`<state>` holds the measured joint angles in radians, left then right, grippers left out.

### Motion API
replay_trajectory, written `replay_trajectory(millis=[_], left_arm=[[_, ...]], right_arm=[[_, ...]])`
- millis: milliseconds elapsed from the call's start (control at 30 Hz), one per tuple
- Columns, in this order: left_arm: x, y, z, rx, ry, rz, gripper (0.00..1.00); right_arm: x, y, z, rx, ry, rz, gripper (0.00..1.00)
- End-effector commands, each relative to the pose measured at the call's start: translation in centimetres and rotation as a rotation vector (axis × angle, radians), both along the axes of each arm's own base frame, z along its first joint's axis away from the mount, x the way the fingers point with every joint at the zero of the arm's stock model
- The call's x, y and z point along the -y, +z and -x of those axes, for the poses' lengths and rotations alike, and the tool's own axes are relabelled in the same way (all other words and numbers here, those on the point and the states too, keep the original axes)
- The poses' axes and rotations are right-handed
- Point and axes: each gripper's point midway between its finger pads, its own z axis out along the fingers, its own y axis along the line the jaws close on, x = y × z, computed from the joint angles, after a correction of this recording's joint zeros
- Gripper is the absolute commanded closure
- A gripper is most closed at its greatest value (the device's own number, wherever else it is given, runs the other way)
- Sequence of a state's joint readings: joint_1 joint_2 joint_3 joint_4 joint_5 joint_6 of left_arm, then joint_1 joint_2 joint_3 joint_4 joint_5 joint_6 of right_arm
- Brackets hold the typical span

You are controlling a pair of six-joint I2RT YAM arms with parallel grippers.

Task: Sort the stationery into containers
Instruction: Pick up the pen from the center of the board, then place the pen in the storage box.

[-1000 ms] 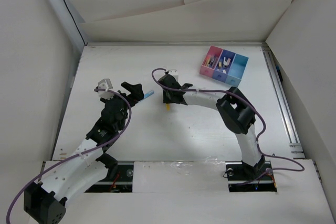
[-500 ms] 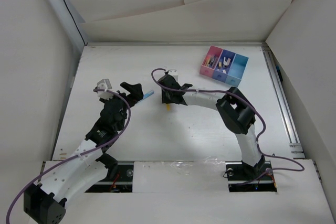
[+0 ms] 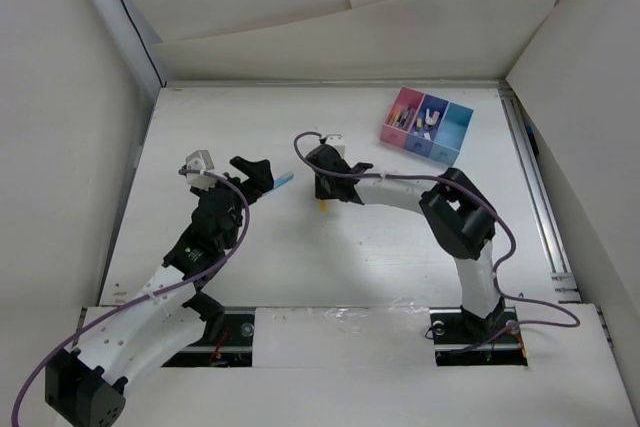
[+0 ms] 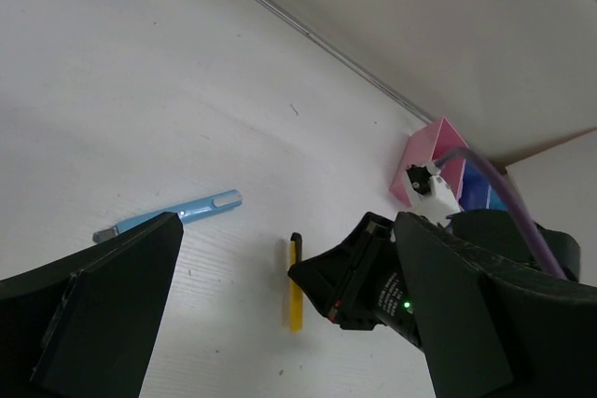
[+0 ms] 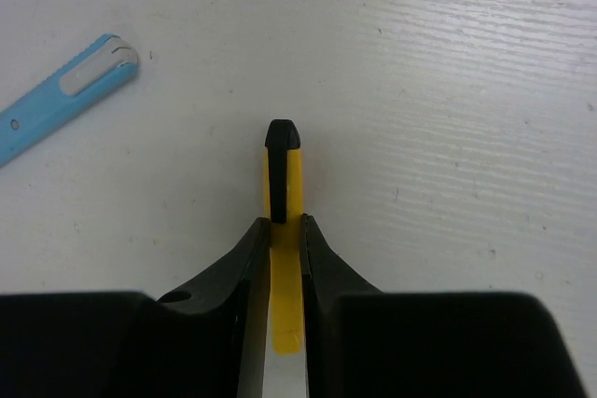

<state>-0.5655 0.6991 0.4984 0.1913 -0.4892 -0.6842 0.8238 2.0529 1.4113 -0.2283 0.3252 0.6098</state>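
The empty cyan compartment is outward of my right gripper, to its right in the top view. I should next raise my gripper, cross over there and release the yellow utility knife (image 3: 322, 205).
A yellow utility knife with a black end is just above the white table, and my right gripper (image 5: 283, 223) is shut on it, one finger pressed to each side of its handle. From above, that gripper (image 3: 325, 192) sits low over the yellow utility knife at the table's middle. A light blue utility knife lies just left of it, beside the tip of my left gripper (image 3: 255, 175). The left gripper (image 4: 280, 323) stands wide open and holds nothing; the light blue utility knife lies past its left finger. The containers (image 3: 428, 125), joined pink, dark blue and cyan compartments, stand at the back right with small items inside.
White walls close in the table on the left, back and right. A metal rail (image 3: 535, 187) runs along the right edge. My right arm's purple cable (image 4: 508, 202) loops in front of the pink compartment (image 4: 424, 151) in the left wrist view.
My right gripper's fingers have closed in on the yellow utility knife, and that arm has shifted slightly to the right. The left arm and the light blue utility knife have not moved.
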Motion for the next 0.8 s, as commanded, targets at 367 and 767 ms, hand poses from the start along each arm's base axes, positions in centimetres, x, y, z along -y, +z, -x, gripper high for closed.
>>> replay_trajectory(millis=[367, 767], left_arm=[[0.9, 1.7, -0.5, 0.041, -0.037, 0.017, 0.04], [1.4, 1.6, -0.7, 0.040, -0.057, 0.019, 0.04]], right_arm=[[12.4, 12.3, -6.4, 0.207, -0.266, -0.167, 0.96], [31.0, 14.7, -11.8, 0.289, -0.683, -0.154, 0.96]])
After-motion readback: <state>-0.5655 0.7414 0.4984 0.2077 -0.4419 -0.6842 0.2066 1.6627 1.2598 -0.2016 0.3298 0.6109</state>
